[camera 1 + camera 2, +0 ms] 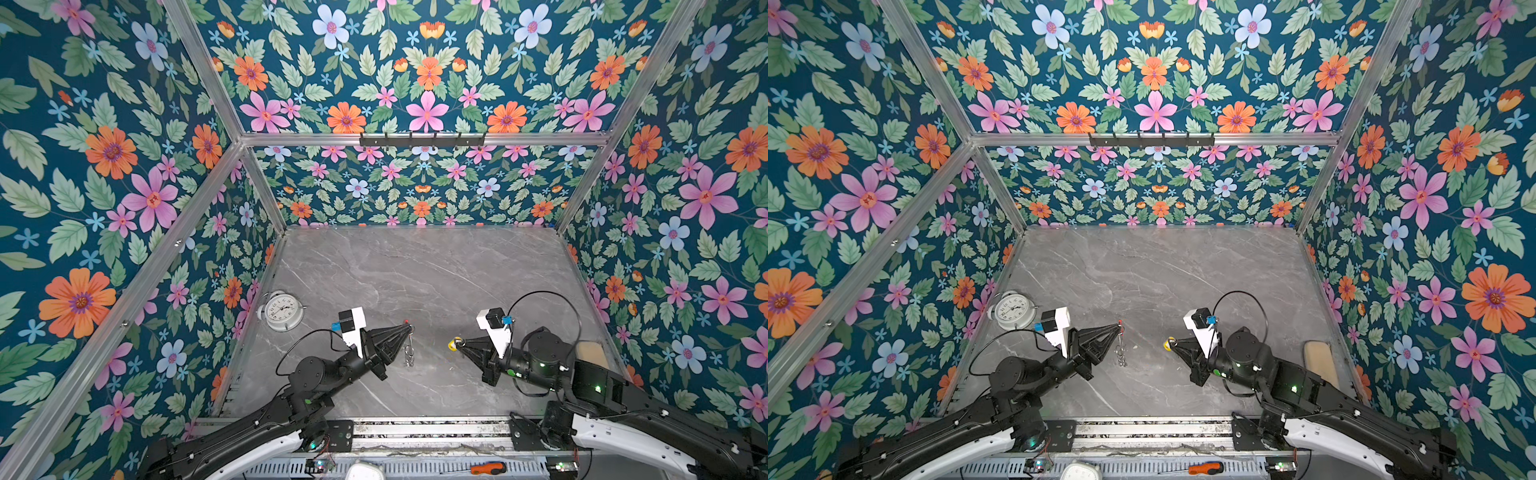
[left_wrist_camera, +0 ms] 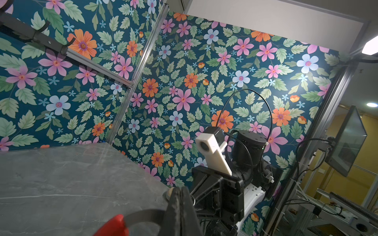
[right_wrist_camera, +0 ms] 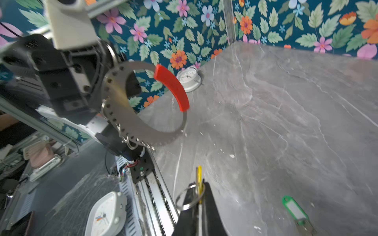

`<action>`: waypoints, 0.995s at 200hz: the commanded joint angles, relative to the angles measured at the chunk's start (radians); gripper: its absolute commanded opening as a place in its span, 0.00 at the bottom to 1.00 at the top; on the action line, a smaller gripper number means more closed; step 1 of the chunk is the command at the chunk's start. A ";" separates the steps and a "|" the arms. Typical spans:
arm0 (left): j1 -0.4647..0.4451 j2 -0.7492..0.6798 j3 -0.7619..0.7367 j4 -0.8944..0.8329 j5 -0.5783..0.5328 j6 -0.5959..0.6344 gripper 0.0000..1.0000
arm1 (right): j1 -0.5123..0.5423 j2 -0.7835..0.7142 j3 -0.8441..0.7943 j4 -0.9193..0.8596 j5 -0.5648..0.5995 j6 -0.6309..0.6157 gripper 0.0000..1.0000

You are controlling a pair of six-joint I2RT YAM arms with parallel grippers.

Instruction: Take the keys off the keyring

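Note:
The yellow-headed key (image 3: pixel 198 177) is off the keyring, so my right gripper should tilt down next and lower it onto bare tabletop beside the green-headed key to let it go.
My left gripper (image 1: pixel 410 329) (image 1: pixel 1120 326) (image 2: pixel 180 191) is shut on the rim of the keyring (image 3: pixel 120 114), a dark grey loop with a red section (image 3: pixel 171 90) (image 2: pixel 114 224). In both top views the keyring (image 1: pixel 409 351) (image 1: pixel 1121 353) hangs edge-on above the table, small silver rings dangling. The right gripper (image 1: pixel 458 344) (image 1: pixel 1171 344) (image 3: pixel 199 187) is shut on the yellow-headed key (image 3: pixel 198 177), which carries one split ring (image 3: pixel 187 197) and is apart from the keyring. The green-headed key (image 3: pixel 296 211) lies flat on the table, seen only in the right wrist view.
A white round alarm clock (image 1: pixel 284 311) (image 1: pixel 1014 311) stands at the table's left edge. An orange-handled screwdriver (image 1: pixel 488 468) and a white device (image 1: pixel 365 471) lie on the front rail. A beige block (image 1: pixel 592 353) sits at the right edge. Floral walls enclose the grey marble table (image 1: pixel 415 270).

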State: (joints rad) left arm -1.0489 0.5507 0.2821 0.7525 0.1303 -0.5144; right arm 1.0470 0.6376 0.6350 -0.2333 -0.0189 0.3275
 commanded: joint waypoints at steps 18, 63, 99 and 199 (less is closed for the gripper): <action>0.000 -0.009 -0.017 0.015 -0.017 0.017 0.00 | -0.140 0.020 -0.089 0.055 -0.066 0.089 0.00; -0.002 -0.010 -0.035 0.030 -0.018 0.008 0.00 | -0.263 0.098 -0.211 0.164 -0.167 0.160 0.00; 0.000 -0.015 -0.041 0.027 -0.020 0.006 0.00 | -0.283 0.223 -0.263 0.266 -0.196 0.189 0.00; 0.000 0.006 -0.069 0.053 -0.021 -0.025 0.00 | -0.290 0.584 -0.245 0.449 -0.246 0.214 0.00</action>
State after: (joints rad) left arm -1.0492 0.5526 0.2161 0.7532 0.1043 -0.5251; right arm 0.7570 1.1473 0.3695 0.1154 -0.2295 0.5240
